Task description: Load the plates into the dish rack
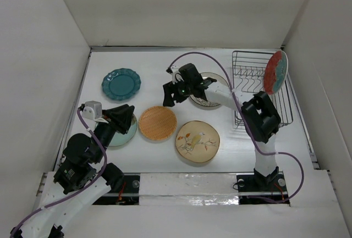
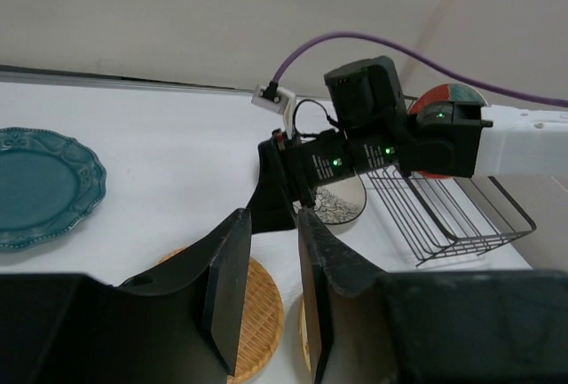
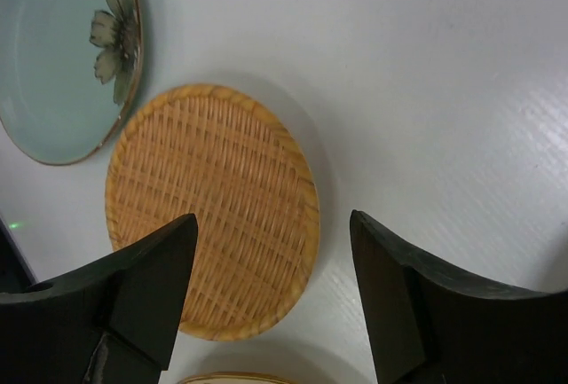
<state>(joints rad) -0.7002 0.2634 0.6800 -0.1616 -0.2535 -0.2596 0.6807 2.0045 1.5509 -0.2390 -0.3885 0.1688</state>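
Note:
I need to lower my right gripper and pull it back onto the orange woven plate's far rack-side rim next, as that rim is below its open fingers and slightly back.
The black wire dish rack stands at the right with the red floral plate upright in it. Flat on the table lie the dark teal scalloped plate, the orange woven plate, the beige bird plate, the pale teal plate and the cream branch plate, which is partly under my right arm. My left gripper hovers over the pale teal plate, its jaws a narrow gap apart and empty. My right gripper hangs open above the right rim of the orange woven plate.
White walls close in the table on the left, back and right. The rack sits against the right wall. My right forearm stretches leftward over the table's middle. The arm bases stand at the near edge.

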